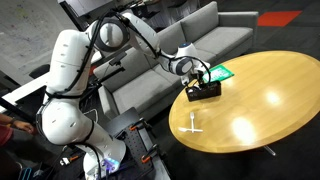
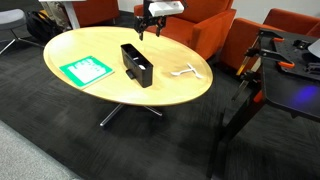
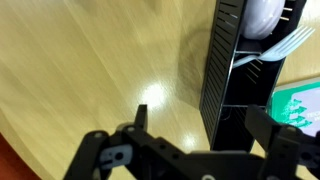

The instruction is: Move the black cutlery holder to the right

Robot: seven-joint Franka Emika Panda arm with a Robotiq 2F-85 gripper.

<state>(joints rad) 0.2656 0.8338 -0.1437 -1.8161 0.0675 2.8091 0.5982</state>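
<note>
I should lower my gripper's open fingers outward over both sides of the cutlery holder's slatted side [image 1: 201,95] [image 3: 217,88] facing away from the green item and close them. That side is below my gripper and farther out.
The black cutlery holder [image 2: 136,64] stands on the round wooden table [image 2: 110,95], nearer its edge on the sofa side; it also shows in an exterior view [image 1: 203,91]. In the wrist view the holder [image 3: 238,75] has slatted walls and holds a white fork [image 3: 285,45] and another white piece. My gripper [image 3: 200,128] is open and empty, its two fingers spread above the holder and apart from it. In both exterior views the gripper [image 1: 196,72] [image 2: 150,24] hangs above the holder, apart from it.
A flat green rectangular item [image 2: 87,69] lies on one side of the holder and shows in the wrist view [image 3: 300,105]. A small white cross-shaped object [image 2: 186,71] lies on the other side. Orange armchairs [image 2: 200,25] and a grey sofa [image 1: 215,35] stand around the table.
</note>
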